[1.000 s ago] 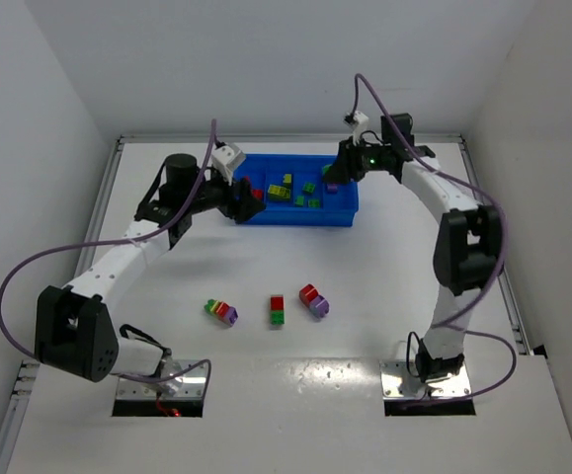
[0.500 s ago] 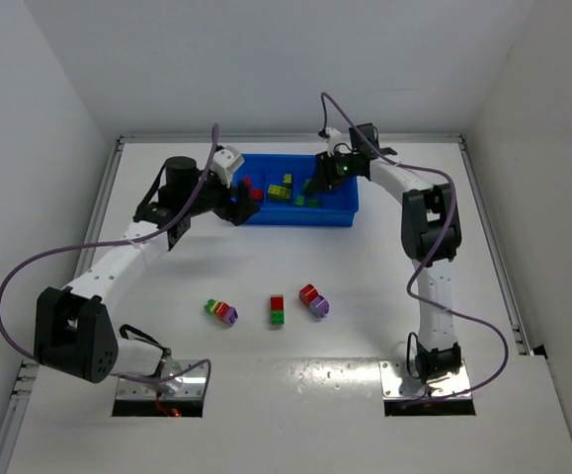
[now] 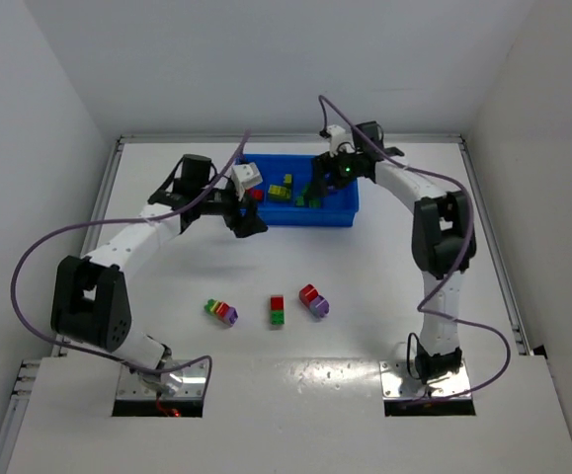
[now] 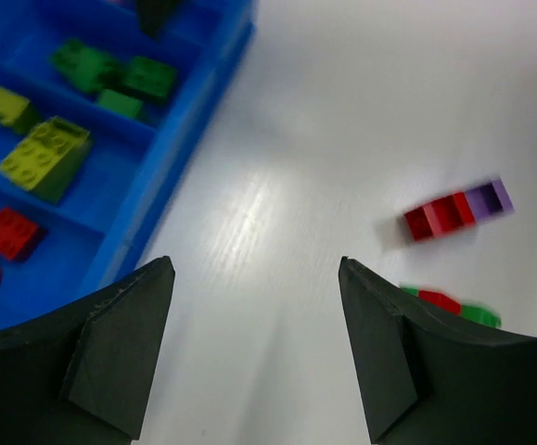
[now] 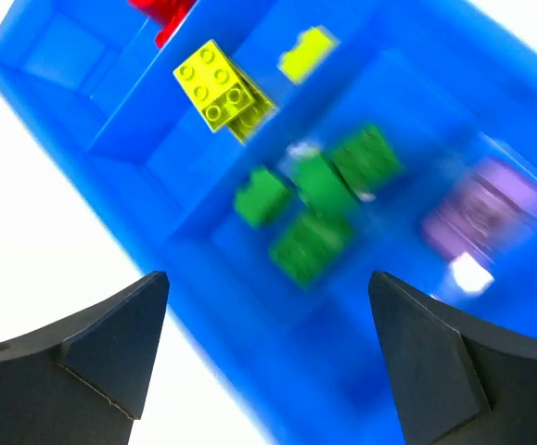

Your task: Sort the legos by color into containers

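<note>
Next, my left gripper comes back and down and turns to straddle the red lego at the red-purple stack's end toward the tray [image 3: 305, 218].
The containers are the compartments of a blue tray [image 3: 305, 218] at the back of the table. It holds red [image 4: 8, 232], yellow [image 4: 41, 153], green [image 4: 110, 79] and purple [image 5: 486, 209] legos, each colour in its own section. My right gripper [image 5: 268, 278] hovers open and empty over the green section [image 5: 314, 204], seen from above as the right gripper [image 3: 315, 188]. My left gripper [image 4: 254, 269] is open and empty over bare table just in front of the tray's left end, the left gripper [image 3: 246, 225] in the top view. Three mixed stacks lie near me: green-yellow-red-purple [image 3: 221, 312], red-green [image 3: 277, 309], red-purple [image 3: 313, 300].
The tray's front wall [image 4: 171, 139] runs just left of my left fingers. White walls close the table at the back and both sides. The arm bases stand at the near edge.
My right gripper slid left over the tray and then opened above the green section. My left gripper drew back out of the tray's left end to the table in front of it.
</note>
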You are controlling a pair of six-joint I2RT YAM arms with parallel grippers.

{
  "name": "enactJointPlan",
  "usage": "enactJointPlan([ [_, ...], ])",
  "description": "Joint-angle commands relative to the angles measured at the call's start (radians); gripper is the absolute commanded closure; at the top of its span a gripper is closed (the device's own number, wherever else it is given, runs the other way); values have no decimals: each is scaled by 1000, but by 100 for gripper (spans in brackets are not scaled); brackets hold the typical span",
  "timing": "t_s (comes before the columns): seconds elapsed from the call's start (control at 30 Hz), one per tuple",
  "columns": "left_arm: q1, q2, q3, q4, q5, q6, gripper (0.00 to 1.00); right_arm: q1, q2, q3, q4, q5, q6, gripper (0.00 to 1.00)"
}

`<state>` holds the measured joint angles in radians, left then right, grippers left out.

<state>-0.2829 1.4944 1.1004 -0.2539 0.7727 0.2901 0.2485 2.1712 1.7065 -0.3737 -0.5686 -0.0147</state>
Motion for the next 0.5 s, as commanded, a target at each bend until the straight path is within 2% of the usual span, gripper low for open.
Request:
enactJointPlan([
  [0.0,-57,120,164,-296,247,473,22,-81,-284,-104,27,102,-26,11],
  [0.03,-76,156,202,-380,247,568,22,-95,-333,-134,12,113,-45,11],
  [0.07,-97,190,235,-536,247,663,22,-107,-431,-165,-34,124,-79,11],
  [0.1,-119,220,265,-598,229,817,22,-117,-477,-191,-68,150,-126,11],
  [0.17,-177,292,318,-720,179,940,22,-127,-577,-289,-141,203,-258,11],
  [0.2,-193,309,328,-743,166,1027,22,-139,-673,-353,-158,222,-286,11],
  [0.3,-254,359,337,-768,131,1139,22,-158,-802,-456,-229,266,-350,11],
  [0.47,-311,403,337,-690,122,1186,22,-181,-997,-557,-329,378,-327,11],
])
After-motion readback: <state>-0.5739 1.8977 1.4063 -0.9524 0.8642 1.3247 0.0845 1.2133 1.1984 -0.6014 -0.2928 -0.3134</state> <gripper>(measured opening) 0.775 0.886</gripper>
